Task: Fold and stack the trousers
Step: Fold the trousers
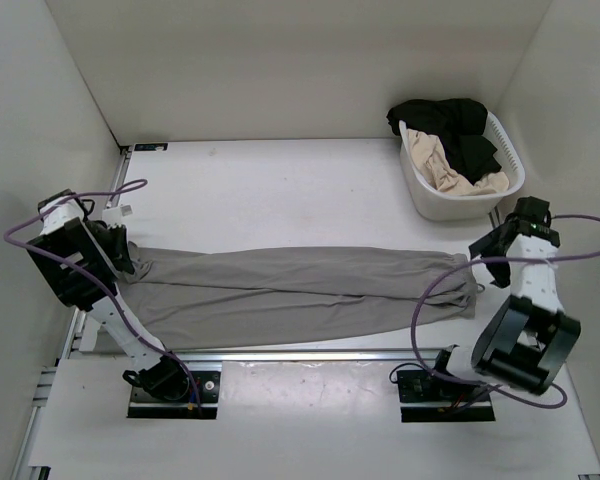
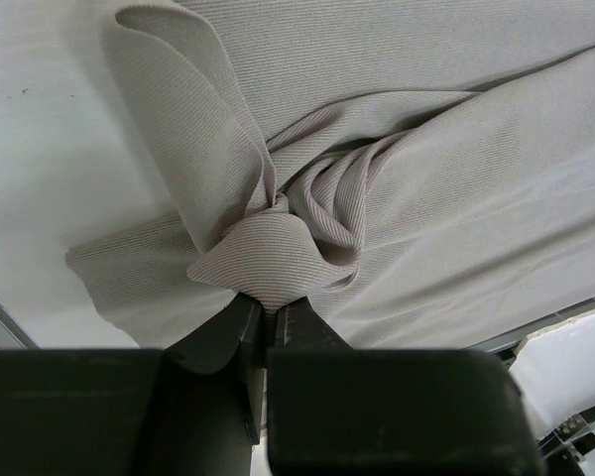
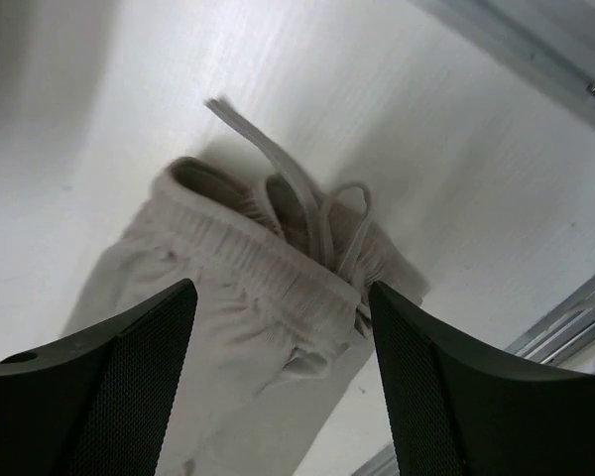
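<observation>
I should lower my right gripper onto the gathered waistband (image 3: 286, 285) below and close there next, as its open fingers are still above the trousers' waistband beside the drawstring (image 3: 307, 203).
The grey trousers (image 1: 300, 290) lie stretched flat across the table, leg ends at the left and drawstring waist (image 3: 278, 248) at the right. My left gripper (image 1: 120, 258) is shut on a bunched fold of the leg-end fabric (image 2: 263, 263) at the table's left side. My right gripper (image 1: 487, 262) hangs open just above the gathered waist, its two black fingers (image 3: 109, 387) on either side of the waistband with the grey drawstring (image 3: 307, 203) showing between them.
A white laundry basket (image 1: 420, 195) stands at the back right, holding a black garment (image 1: 450, 125) and a beige garment (image 1: 455, 175). A metal rail (image 1: 310, 353) runs along the table's near edge. White walls close in the left, back and right.
</observation>
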Motion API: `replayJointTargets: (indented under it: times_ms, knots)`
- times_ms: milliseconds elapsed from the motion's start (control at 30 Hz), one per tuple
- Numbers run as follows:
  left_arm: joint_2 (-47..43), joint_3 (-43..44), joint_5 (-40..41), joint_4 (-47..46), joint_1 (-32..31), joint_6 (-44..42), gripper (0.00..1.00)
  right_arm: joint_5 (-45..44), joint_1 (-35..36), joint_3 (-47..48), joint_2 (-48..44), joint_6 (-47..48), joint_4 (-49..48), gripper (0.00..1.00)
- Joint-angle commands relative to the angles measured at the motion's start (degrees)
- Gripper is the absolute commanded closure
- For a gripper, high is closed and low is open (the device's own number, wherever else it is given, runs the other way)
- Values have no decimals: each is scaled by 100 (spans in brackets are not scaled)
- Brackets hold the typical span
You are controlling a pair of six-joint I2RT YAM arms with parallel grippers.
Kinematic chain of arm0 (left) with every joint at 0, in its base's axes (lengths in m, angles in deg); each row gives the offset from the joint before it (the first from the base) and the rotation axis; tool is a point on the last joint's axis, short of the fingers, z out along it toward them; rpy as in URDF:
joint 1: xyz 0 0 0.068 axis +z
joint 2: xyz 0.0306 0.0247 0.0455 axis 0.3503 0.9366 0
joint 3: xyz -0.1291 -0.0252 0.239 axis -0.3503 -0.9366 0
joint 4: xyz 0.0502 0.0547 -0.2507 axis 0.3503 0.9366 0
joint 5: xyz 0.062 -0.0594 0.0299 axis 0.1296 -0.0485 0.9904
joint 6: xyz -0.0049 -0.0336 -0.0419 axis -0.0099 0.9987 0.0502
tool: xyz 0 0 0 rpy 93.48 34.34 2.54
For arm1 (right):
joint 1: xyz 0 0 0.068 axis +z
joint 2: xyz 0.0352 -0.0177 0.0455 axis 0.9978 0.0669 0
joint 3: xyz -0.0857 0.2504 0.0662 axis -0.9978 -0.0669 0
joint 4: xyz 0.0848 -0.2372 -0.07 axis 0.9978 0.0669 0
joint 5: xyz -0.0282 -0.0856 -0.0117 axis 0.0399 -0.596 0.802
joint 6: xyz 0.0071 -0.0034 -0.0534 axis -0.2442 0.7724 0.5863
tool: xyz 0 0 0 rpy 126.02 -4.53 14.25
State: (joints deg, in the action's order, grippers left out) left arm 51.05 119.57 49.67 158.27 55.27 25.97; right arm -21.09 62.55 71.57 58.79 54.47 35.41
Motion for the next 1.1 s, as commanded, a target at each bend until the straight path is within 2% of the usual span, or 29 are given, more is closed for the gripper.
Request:
replayJointTargets:
  times_ms: [0,100,233,267,333,367,400,500,633,667,800,867,1000,1067]
  knots:
    - [-447,-19,-255,-17,-5,-73,86,263,-20,99,629,-41,498,25]
    - [-447,42,-308,-17,-5,-73,86,500,32,-41,631,-102,428,26]
    - [-324,174,-308,35,-5,-73,86,686,155,-226,683,-278,480,33]
    - [-263,244,-308,88,-5,-73,86,634,156,-287,684,-339,567,43]
    - [-263,306,-308,88,-5,-73,86,502,156,-376,684,-339,621,54]
    - [-211,306,-308,88,-5,-73,86,501,156,-445,684,-339,621,63]
    - [-210,359,-308,88,-5,-73,86,501,156,-507,684,-392,621,82]
    - [-210,482,-308,202,-5,-73,86,501,156,-507,797,-392,569,100]
    - [-210,754,-308,403,-5,-126,86,177,156,-131,746,-243,568,100]
    - [-149,885,-308,483,-5,-126,86,80,156,219,658,-243,568,100]
    - [-87,2034,-378,624,-66,-100,86,-394,156,1432,456,3,630,100]
    - [-87,2335,-378,624,-66,-48,86,-466,42,1811,394,178,630,100]
    - [-228,2232,-97,624,-189,-152,86,-466,-73,2024,341,285,560,100]
    - [-280,1942,-97,624,-189,-153,86,-343,-222,1682,271,285,481,100]
